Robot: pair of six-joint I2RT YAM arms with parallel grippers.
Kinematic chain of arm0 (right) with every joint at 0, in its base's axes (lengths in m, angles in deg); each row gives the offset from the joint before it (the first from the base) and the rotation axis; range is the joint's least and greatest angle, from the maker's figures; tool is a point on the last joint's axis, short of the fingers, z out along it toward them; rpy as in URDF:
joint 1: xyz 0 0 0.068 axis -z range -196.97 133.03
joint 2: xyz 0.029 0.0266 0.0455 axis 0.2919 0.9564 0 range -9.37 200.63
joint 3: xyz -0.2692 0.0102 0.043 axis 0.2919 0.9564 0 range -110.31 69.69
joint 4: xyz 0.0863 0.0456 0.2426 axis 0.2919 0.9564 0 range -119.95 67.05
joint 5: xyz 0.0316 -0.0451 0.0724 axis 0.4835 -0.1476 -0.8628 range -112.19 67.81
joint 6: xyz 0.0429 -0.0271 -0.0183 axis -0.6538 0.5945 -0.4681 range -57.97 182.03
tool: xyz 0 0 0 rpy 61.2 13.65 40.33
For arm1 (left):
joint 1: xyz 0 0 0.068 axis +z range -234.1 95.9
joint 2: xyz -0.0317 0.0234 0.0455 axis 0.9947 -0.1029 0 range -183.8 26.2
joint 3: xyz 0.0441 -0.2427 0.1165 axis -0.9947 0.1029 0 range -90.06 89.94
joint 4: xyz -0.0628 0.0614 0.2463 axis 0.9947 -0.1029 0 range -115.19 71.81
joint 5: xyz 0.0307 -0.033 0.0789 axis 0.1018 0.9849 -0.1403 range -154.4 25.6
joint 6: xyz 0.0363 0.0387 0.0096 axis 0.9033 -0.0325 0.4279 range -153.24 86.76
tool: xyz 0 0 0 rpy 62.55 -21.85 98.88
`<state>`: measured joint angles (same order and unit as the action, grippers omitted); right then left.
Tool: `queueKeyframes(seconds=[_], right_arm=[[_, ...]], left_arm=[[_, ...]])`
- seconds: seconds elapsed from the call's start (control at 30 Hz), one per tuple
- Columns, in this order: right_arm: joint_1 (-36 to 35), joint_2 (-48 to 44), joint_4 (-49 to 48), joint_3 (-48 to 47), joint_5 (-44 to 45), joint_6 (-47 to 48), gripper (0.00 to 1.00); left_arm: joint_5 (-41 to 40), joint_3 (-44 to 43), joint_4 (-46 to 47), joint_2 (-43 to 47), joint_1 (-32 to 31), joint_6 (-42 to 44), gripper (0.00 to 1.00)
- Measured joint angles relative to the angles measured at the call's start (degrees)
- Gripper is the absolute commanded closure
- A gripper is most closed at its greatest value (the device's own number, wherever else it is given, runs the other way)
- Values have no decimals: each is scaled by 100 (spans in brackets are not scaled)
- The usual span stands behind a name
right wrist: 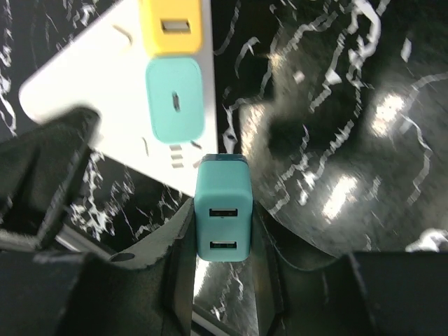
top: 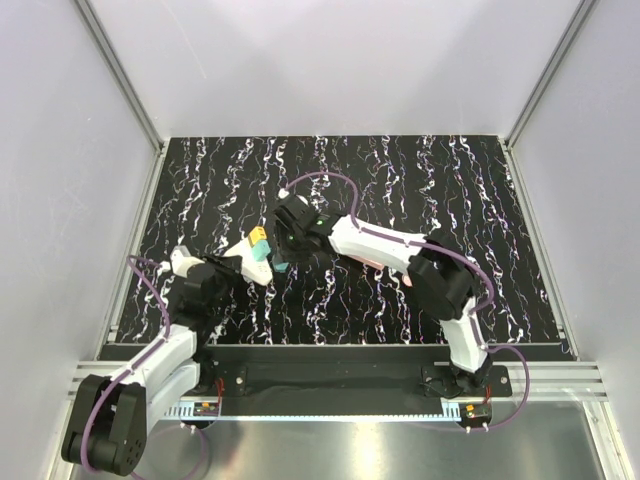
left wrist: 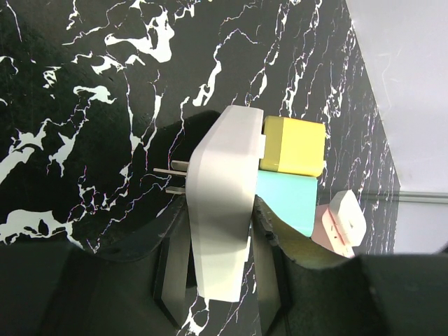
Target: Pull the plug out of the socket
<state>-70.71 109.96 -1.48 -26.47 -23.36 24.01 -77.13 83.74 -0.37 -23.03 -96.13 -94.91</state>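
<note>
The teal plug will next be carried outward and to my right gripper's right in the top view, because bare tabletop lies there. My right gripper will lower it and let it go.
The white rounded-triangle socket (left wrist: 220, 175) sits between my left gripper's (left wrist: 220, 231) fingers, which are shut on its flat sides. Its metal prongs point left. A yellow plug (left wrist: 294, 145) and a teal plug (left wrist: 287, 199) sit in its face. In the top view the socket (top: 243, 256) is held left of centre by the left gripper (top: 232, 264). My right gripper (right wrist: 222, 227) is shut on a teal two-port USB plug (right wrist: 222, 217), just off the socket's (right wrist: 105, 98) edge, beside bare slots. In the top view this plug (top: 281, 267) is under the right gripper (top: 284, 254).
A pink and white piece (left wrist: 339, 222) lies on the black marbled table (top: 400, 180) behind the socket. A pink strip (top: 383, 264) shows under the right arm. A purple cable (top: 330, 178) loops behind the right wrist. White walls enclose the table.
</note>
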Motion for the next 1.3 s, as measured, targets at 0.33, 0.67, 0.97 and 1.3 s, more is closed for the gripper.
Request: queueKeyframes(seconds=[0.33,0.67,0.97,1.3], right_arm=[[837,-1425,-15,890,-208,446,100],[3292,-1725,-28,1005,-767,800,100],[4365,-1082,-46,787,-1222,1126,100],[5362,168,-120,94,-1845,1182,98]], left_arm=[[39,-22,-39,0,9,11,100],[116,-59,-39,-55,31,42,100],[361,-146,302,-468,57,63,100],[568,-170,343,-503,127,133,100]])
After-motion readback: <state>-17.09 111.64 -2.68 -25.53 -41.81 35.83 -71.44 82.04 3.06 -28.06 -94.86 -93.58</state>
